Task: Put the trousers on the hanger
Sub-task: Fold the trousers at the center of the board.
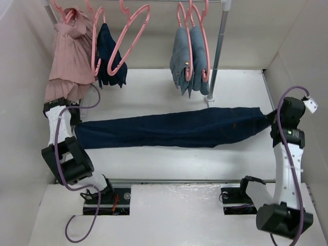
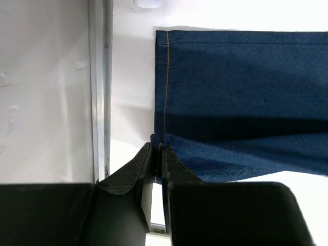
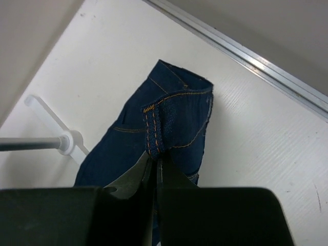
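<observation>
The end of the waistband is still bunched. My right gripper will therefore move outward and down, bring the waistband to the tabletop by the trousers' far corner and then let go of it.
The dark navy trousers (image 1: 174, 128) are held stretched above the table, legs to the left and waistband to the right. My left gripper (image 1: 77, 124) is shut on the leg hem, which shows in the left wrist view (image 2: 158, 148) on the trousers (image 2: 246, 87). My right gripper (image 1: 270, 121) is shut on the waistband; the right wrist view shows it (image 3: 155, 156) pinching the orange-stitched denim (image 3: 174, 118). An empty pink hanger (image 1: 130, 38) hangs tilted on the rail at the back, left of centre.
Other pink hangers on the rail carry a pink garment (image 1: 69, 51), a small dark navy garment (image 1: 108, 54) and light-blue jeans (image 1: 189, 59). The rail's grey pole (image 1: 218, 51) stands just behind the trousers. A metal track (image 1: 179, 181) runs along the near edge. White walls enclose the sides.
</observation>
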Available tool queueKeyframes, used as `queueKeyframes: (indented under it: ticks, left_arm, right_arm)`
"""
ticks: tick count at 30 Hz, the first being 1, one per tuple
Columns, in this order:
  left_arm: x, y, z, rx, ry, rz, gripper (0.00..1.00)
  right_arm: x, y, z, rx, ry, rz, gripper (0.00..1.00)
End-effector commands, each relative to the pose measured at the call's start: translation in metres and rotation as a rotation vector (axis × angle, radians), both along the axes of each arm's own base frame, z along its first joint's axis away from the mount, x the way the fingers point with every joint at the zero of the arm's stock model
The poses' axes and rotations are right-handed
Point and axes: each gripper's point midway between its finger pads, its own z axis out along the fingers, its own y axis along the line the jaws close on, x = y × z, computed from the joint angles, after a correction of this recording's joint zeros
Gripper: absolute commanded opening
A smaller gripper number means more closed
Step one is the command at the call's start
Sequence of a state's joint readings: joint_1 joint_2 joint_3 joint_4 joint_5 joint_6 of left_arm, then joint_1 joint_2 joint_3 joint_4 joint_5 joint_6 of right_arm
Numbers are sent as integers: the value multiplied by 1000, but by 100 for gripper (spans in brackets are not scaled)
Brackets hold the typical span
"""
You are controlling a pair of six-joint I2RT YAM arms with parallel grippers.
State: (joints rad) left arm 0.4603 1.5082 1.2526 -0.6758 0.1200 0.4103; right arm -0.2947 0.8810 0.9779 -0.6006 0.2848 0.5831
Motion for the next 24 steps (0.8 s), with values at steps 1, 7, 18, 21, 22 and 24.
queueKeyframes:
  ticks: [1,7,18,21,22,24]
  left_arm:
    - [7,4,-1,-2,-16,-6,0]
    - [39,17,-17,-37,-15,32,0]
    - [67,12,-46,-54,38,30,4]
    - [68,13,-54,-59,51,30,5]
    - [67,14,-59,-57,64,46,12]
    - [68,16,-62,-53,68,61,24]
  right_arm:
    - [36,-11,7,-24,-34,23,0]
    - [106,-26,-7,-17,57,90,0]
    - [164,-36,-85,48,248,160,0]
    - [172,-37,-103,62,294,175,5]
    - [173,-37,-105,66,304,175,11]
    - [175,-39,-111,55,323,188,48]
